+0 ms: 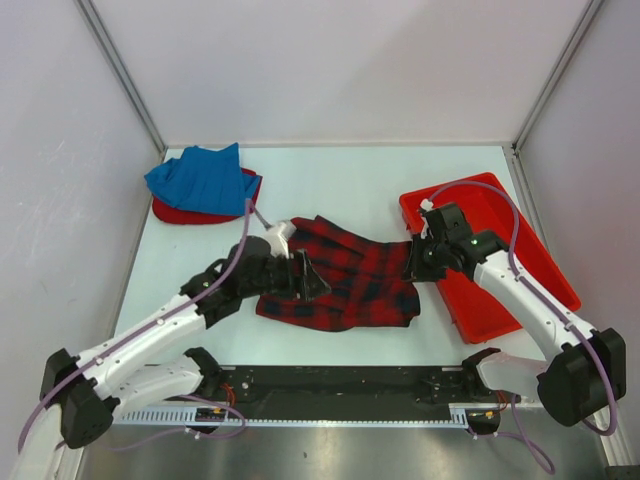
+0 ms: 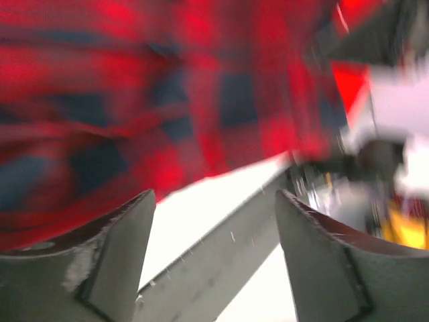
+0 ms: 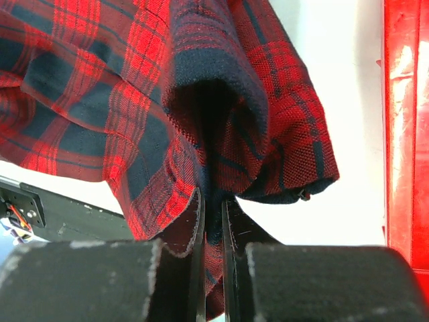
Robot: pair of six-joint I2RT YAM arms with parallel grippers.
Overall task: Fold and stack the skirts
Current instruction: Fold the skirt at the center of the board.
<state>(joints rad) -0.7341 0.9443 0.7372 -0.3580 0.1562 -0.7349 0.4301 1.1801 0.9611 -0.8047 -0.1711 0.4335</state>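
Next, my right gripper will carry the skirt's unfolded tray-side edge over the plaid skirt's middle [image 1: 345, 272] and release, since that middle lies to the gripper's left in the top view.
The red-and-navy plaid skirt [image 1: 350, 275] lies crumpled at the table's middle. My right gripper [image 1: 413, 268] is shut on its right edge; in the right wrist view a fold of plaid cloth [image 3: 221, 134] is pinched between the jaws [image 3: 213, 215]. My left gripper [image 1: 312, 285] is open at the skirt's left side, well above the table; its view shows blurred plaid [image 2: 167, 100] beyond empty fingers [image 2: 211, 201]. The blue pleated skirt [image 1: 198, 178] lies folded on the red pleated skirt [image 1: 190, 212] at the far left.
A rigid red plastic tray [image 1: 500, 260] sits at the right, under my right arm; its edge shows in the right wrist view [image 3: 405, 134]. The black base rail [image 1: 340, 385] runs along the near edge. Frame posts stand at the back corners.
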